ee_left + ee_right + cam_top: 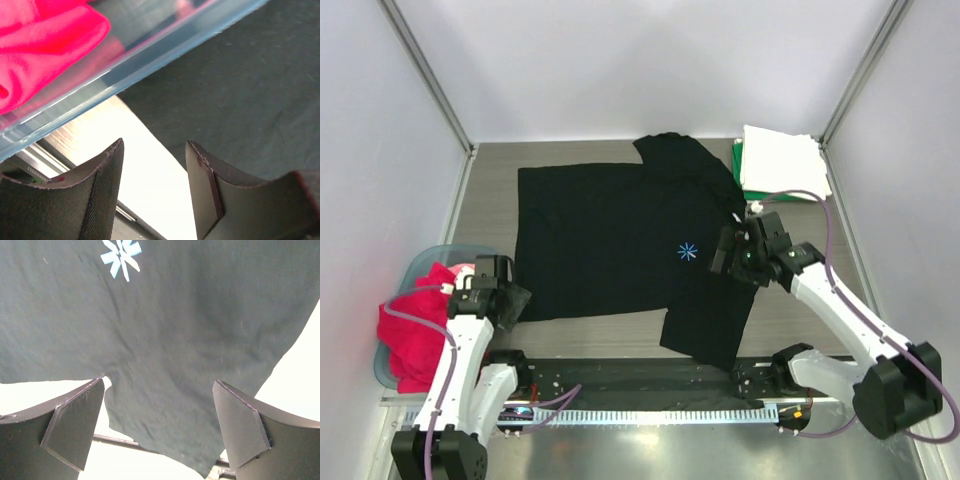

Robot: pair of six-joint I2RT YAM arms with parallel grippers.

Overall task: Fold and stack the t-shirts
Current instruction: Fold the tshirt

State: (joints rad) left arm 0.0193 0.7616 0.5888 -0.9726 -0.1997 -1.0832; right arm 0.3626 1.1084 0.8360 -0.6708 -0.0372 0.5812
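Observation:
The near sleeve still sticks out from the shirt's body, so I should next pull my right gripper back and lower it onto the pointed tip of the near sleeve (726,361) (201,466).
A black t-shirt (610,235) with a small blue star print (687,251) lies spread flat on the table, one sleeve toward the near edge. My right gripper (732,252) is open above the shirt's right side; the right wrist view shows the sleeve (190,390) between its wide-apart fingers. My left gripper (505,300) is open at the shirt's near left corner; the left wrist view shows black cloth (240,100) by its right finger. A white shirt lies folded on a green one (778,165) at the far right. Red and pink shirts (412,330) spill from the tub.
A pale blue plastic tub (418,270) stands at the left, close to my left gripper; its rim (125,70) crosses the left wrist view. Metal frame posts and white walls close in the table. A dark rail (640,375) runs along the near edge.

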